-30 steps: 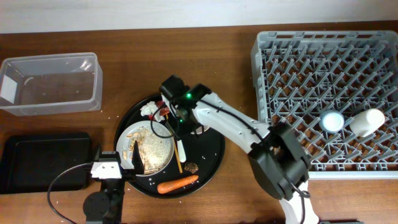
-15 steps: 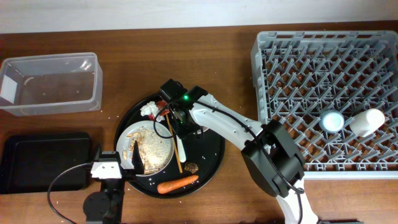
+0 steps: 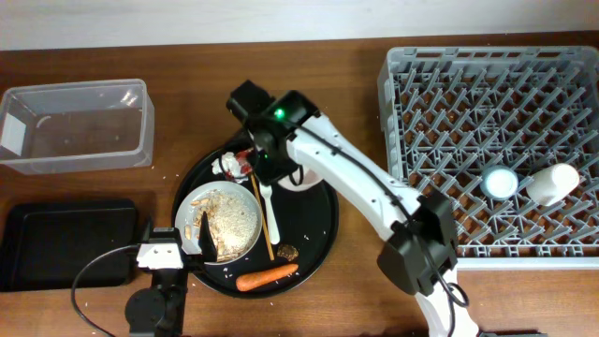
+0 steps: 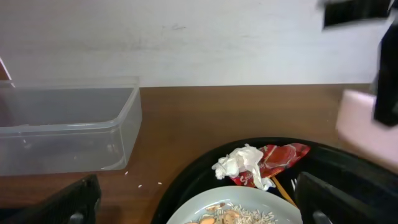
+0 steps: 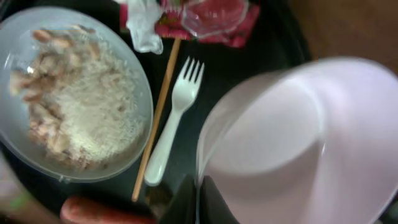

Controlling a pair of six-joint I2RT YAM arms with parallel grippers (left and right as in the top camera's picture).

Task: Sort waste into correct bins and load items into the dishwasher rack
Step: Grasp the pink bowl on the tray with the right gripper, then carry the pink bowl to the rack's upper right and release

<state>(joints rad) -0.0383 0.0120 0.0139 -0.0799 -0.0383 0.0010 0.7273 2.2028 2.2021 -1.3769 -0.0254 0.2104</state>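
The rack's far wires are empty to the right of my right gripper in the overhead view, so I will swing it over them, tilt and release the bowl (image 5: 298, 137).
My right gripper (image 5: 200, 186) is shut on the rim of the pink bowl (image 5: 298, 137), which shows beside the arm (image 3: 299, 180) over the round black tray. Below it lie a white fork (image 5: 174, 124), a wooden chopstick (image 5: 158, 118) and the plate of rice scraps (image 5: 74, 93). A red wrapper (image 5: 211, 18) and white tissue (image 5: 143, 25) sit at the tray's far side. A carrot (image 3: 267, 277) and a brown lump (image 3: 288, 252) lie at its near edge. My left gripper (image 4: 199, 208) stands open at the plate's near-left rim (image 3: 201, 245).
The clear tub (image 3: 75, 126) stands at the back left and the flat black tray (image 3: 61, 243) at the front left. The grey rack (image 3: 496, 112) fills the right side and holds a light-blue cup (image 3: 499, 182) and a white cup (image 3: 552, 183).
My right gripper has shut on the bowl's rim and lifted it. The left arm has not moved.
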